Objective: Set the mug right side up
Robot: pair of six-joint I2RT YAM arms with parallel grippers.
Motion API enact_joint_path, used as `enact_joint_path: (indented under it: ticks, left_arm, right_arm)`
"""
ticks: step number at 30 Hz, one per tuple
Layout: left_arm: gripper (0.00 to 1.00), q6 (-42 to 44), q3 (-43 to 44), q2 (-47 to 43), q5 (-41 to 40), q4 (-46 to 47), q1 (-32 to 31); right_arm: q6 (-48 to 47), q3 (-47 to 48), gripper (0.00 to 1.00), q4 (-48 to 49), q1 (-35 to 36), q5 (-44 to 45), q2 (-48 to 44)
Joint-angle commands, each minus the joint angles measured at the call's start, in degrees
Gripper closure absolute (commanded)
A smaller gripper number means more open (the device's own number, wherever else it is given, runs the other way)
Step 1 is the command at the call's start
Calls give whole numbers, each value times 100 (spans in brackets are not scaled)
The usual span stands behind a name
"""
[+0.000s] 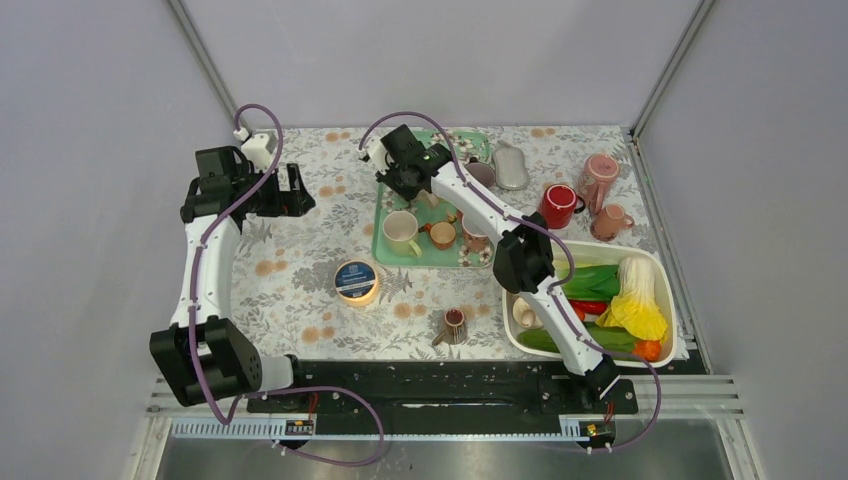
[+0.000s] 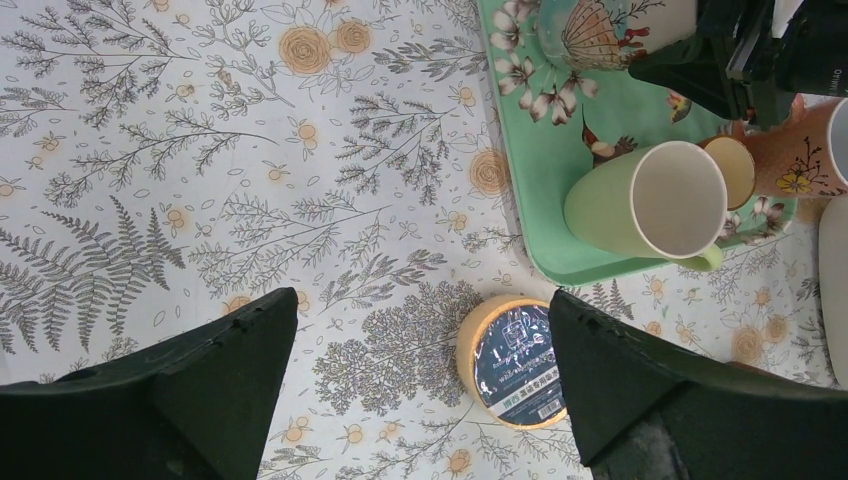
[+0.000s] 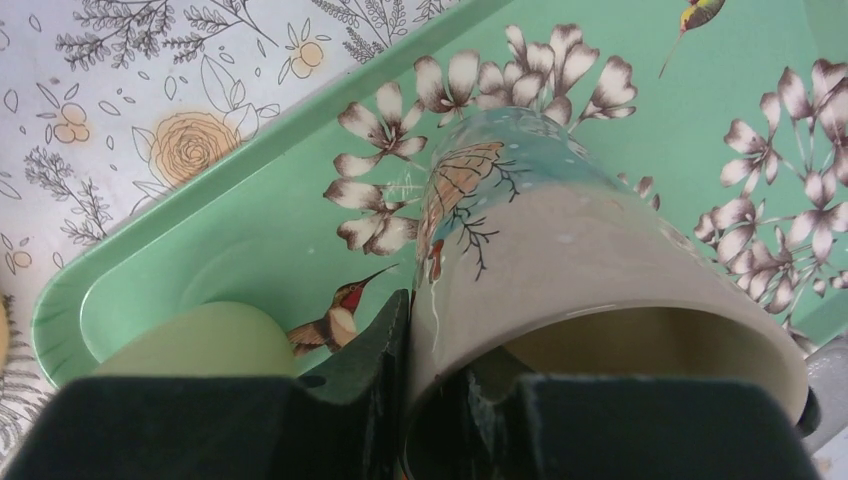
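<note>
My left gripper needs to sweep back and down next, around the small brown mug's handle, since the handle sticks out clear below, back and to the gripper's right in the top view.
The mug (image 3: 560, 230), cream with a butterfly print, is over the green tray (image 3: 250, 230), tilted with its mouth toward the right wrist camera. My right gripper (image 3: 435, 340) is shut on its rim, one finger outside the wall and one inside. The left wrist view shows that mug (image 2: 590, 30) at the tray's far end, under the right gripper (image 2: 745, 60). From above, the right gripper (image 1: 425, 190) hides most of it. My left gripper (image 2: 422, 300) hangs open and empty over the tablecloth, left of the tray (image 1: 381, 225), and appears in the top view (image 1: 295, 190).
On the tray stand a light green mug (image 1: 402, 230), a small orange cup (image 1: 441, 235) and a pink floral cup (image 1: 474, 237). A roll of tape with a dark label (image 1: 356, 281) and a small brown mug (image 1: 453, 325) sit nearer. Red and pink mugs (image 1: 557, 205) and a vegetable tub (image 1: 672, 300) are at right.
</note>
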Motion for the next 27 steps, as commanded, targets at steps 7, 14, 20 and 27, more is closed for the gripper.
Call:
enact_joint_path:
  ticks: [7, 14, 20, 27]
  left_arm:
    - [1, 169, -1, -97, -73, 179, -26]
    - [1, 139, 11, -35, 0, 174, -55]
    - [1, 224, 4, -47, -49, 127, -118]
    - [1, 317, 21, -68, -103, 67, -174]
  right_arm:
    - [-861, 233, 100, -92, -9, -174, -257]
    - [-782, 308, 78, -60, 30, -150, -185]
    - [-540, 254, 58, 242, 58, -368, -429]
    - [-468, 87, 49, 428, 52, -423, -706]
